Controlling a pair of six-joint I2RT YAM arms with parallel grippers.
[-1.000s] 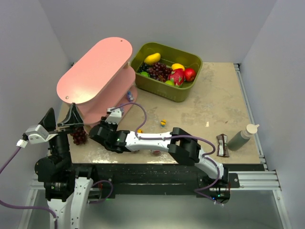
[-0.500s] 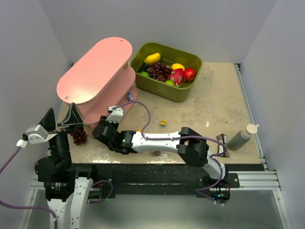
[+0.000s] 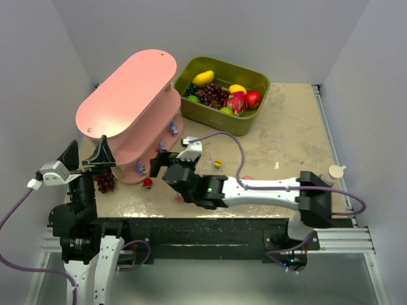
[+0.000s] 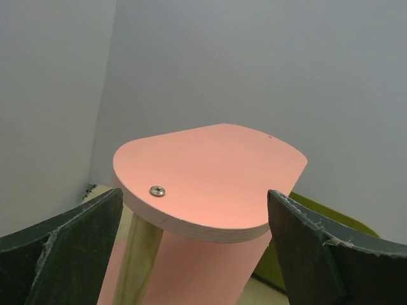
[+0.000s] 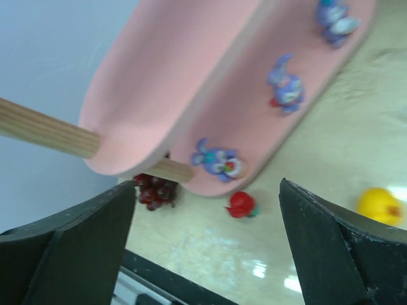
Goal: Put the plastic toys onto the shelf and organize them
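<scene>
Next I should draw my right gripper back and to the right in the top view, and down toward the table's near edge, as purple toys line the shelf's bottom board.
The pink shelf (image 3: 127, 95) stands at the back left. Three purple plastic toys (image 5: 219, 160) (image 5: 286, 86) (image 5: 335, 18) lie along its bottom board, which the top view also shows (image 3: 140, 168). A red toy (image 5: 241, 204) lies on the table just off the board's near end (image 3: 147, 183), and a yellow one (image 5: 379, 204) lies farther right. My right gripper (image 3: 173, 154) hovers open and empty beside the board's edge (image 5: 207, 190). My left gripper (image 3: 86, 159) is open and empty, raised level with the shelf's top board (image 4: 210, 175).
An olive bin (image 3: 251, 124) of larger fruits sits behind the shelf on the right. A dark red grape bunch (image 3: 105, 181) lies by the shelf's near foot. A yellow and blue toy (image 3: 217, 164) and a squeeze bottle (image 3: 325, 181) stand on the table to the right.
My right gripper has opened and drawn back to the right from the bottom board, leaving a purple toy lying there. The red toy now shows on the table. The left arm barely moved.
</scene>
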